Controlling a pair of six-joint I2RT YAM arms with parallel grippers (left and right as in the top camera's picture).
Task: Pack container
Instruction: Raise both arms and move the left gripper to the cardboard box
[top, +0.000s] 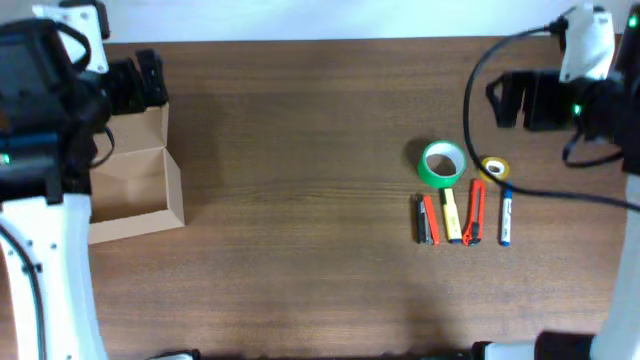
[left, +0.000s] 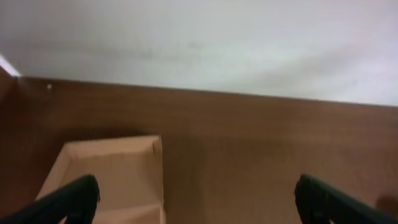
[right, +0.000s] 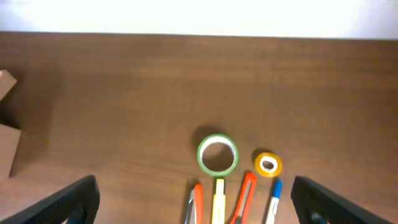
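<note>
I will next move my left gripper back and lower it with its fingers on either side of the container side nearest the tools, since the bare table next to it leaves room.
The container (top: 135, 190) is an open tan cardboard box at the table's left side, its flap lid raised at the back; in the left wrist view a corner of the container (left: 118, 168) shows. My left gripper (top: 148, 80) hovers open just behind it, nothing between its fingers (left: 74, 199). My right gripper (top: 512, 100) hangs open at the far right, behind a green tape roll (top: 443, 163) and a small yellow tape roll (top: 494, 169). In the right wrist view the green roll (right: 217, 154) and the yellow roll (right: 268, 164) lie ahead of the open right gripper (right: 196, 202).
In front of the rolls lie, in a row, an orange-and-black tool (top: 428, 219), a yellow marker (top: 453, 215), an orange box cutter (top: 475, 212) and a blue-and-white pen (top: 506, 218). A black cable (top: 480, 120) loops from the right arm over the table.
</note>
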